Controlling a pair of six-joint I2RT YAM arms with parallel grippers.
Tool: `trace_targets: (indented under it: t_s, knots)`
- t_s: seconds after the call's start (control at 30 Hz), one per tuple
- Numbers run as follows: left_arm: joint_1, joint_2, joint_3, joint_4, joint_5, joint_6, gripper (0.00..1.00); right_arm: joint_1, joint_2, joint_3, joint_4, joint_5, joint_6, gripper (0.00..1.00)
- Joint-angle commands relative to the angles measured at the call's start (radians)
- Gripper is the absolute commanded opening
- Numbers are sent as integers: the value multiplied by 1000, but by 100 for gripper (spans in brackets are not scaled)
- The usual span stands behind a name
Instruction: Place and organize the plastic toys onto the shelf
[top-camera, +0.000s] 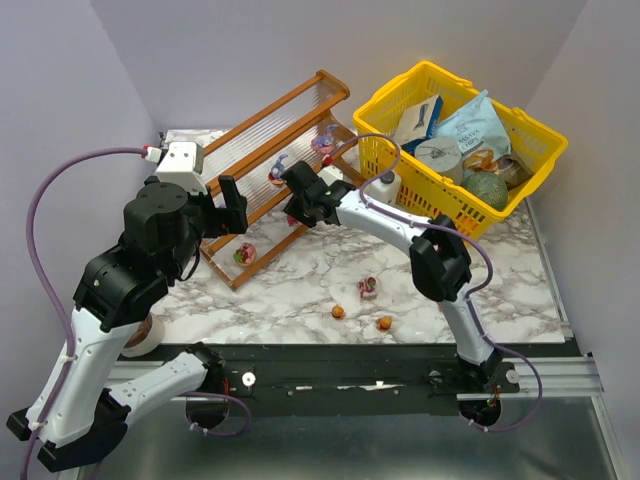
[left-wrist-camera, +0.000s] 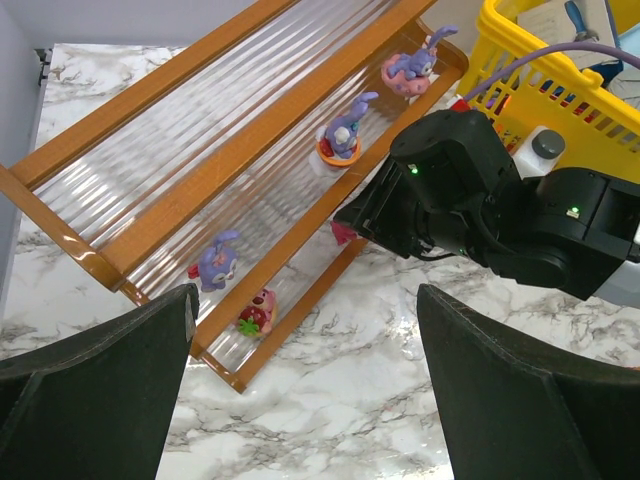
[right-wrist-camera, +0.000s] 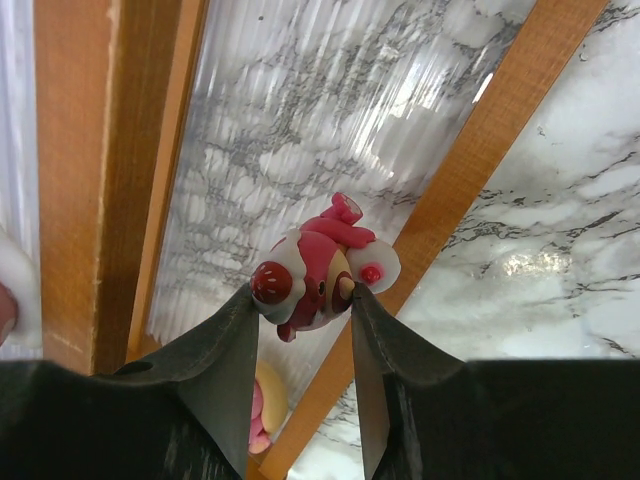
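Note:
The toy should go onto the clear level beside the shelf's front wooden bar (right-wrist-camera: 455, 180), because that part of the level is empty. My right gripper will move down there and let the toy go.
My right gripper (right-wrist-camera: 301, 291) is shut on a pink and red toy (right-wrist-camera: 322, 262), holding it just over the lowest clear tier of the shelf (right-wrist-camera: 300, 110), near its front wooden rail (right-wrist-camera: 455, 180). Another pink toy (right-wrist-camera: 263, 405) lies on the tier below the fingers. From above, the right gripper (top-camera: 294, 213) is at the shelf (top-camera: 262, 128). On the shelf stand purple toys (left-wrist-camera: 218, 263) (left-wrist-camera: 342, 130) (left-wrist-camera: 410, 67) and a pink strawberry toy (left-wrist-camera: 258, 312). Three toys (top-camera: 368, 288) (top-camera: 339, 312) (top-camera: 385, 323) lie on the table. My left gripper (left-wrist-camera: 305, 390) hangs open above the marble, holding nothing.
A yellow basket (top-camera: 385, 160) of packaged goods stands at the back right, with a small white bottle (top-camera: 385, 186) against its front. The right arm's black wrist (left-wrist-camera: 450, 190) sits between the shelf and the basket. Walls close in on three sides.

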Motion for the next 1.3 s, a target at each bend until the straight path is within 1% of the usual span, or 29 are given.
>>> trace_targets:
  t_s: [0.0,0.23,0.73,1.07,1.27]
  knots:
    - [-5,-1,17,3,-30,8,99,4,40,62,-89,56,50,10]
    - [-5,-4,9,3,-35,10,99,5,51,39,-111,50,83,11]
    - [-5,0,17,-4,-42,13,99,5,69,-21,22,26,70,11]
    - [-5,3,23,-11,-51,13,99,4,97,-10,27,12,81,11]
    - [-5,5,21,-11,-55,14,99,5,111,3,-2,3,93,18]
